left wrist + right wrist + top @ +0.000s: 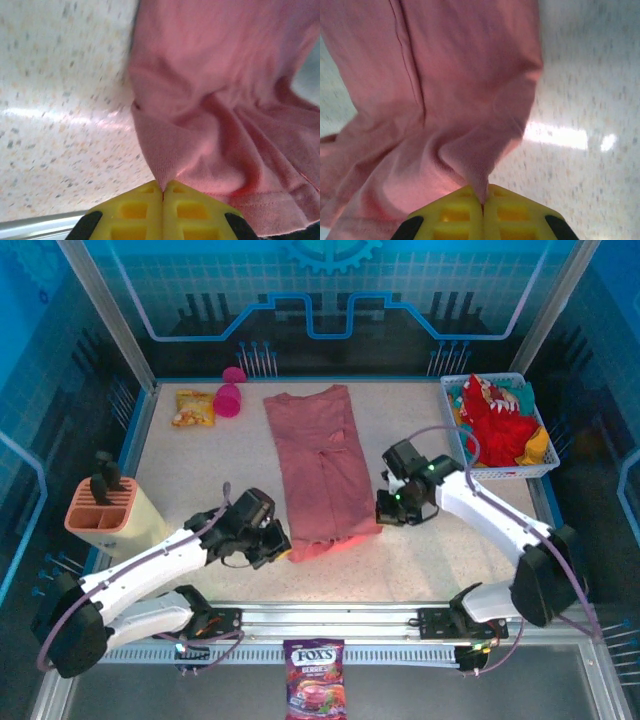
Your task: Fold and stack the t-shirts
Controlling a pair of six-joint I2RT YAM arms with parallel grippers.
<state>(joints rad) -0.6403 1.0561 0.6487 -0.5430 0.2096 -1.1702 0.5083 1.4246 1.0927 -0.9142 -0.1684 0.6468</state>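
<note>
The left gripper carries the t-shirt's near hem corner outward next and releases it over the t-shirt's middle (287,453), because the t-shirt lies flat in one long piece.
A salmon-pink t-shirt (320,465) lies folded into a long strip down the middle of the table (200,465). My left gripper (277,540) is shut on its near left corner, and the yellow fingers (137,207) pinch a point of pink cloth (200,125). At the near right edge, my right gripper (384,508) is shut on the same t-shirt (430,90), its yellow fingers (512,210) squeezing a raised tuck of cloth. A bright red t-shirt (497,420) sits crumpled in the white basket (540,468) at the back right.
A magenta goblet (229,395) and an orange-yellow snack packet (193,407) lie at the back left. A peach knife block (105,510) stands at the left edge. A sweets packet (315,690) lies in front of the arm bases.
</note>
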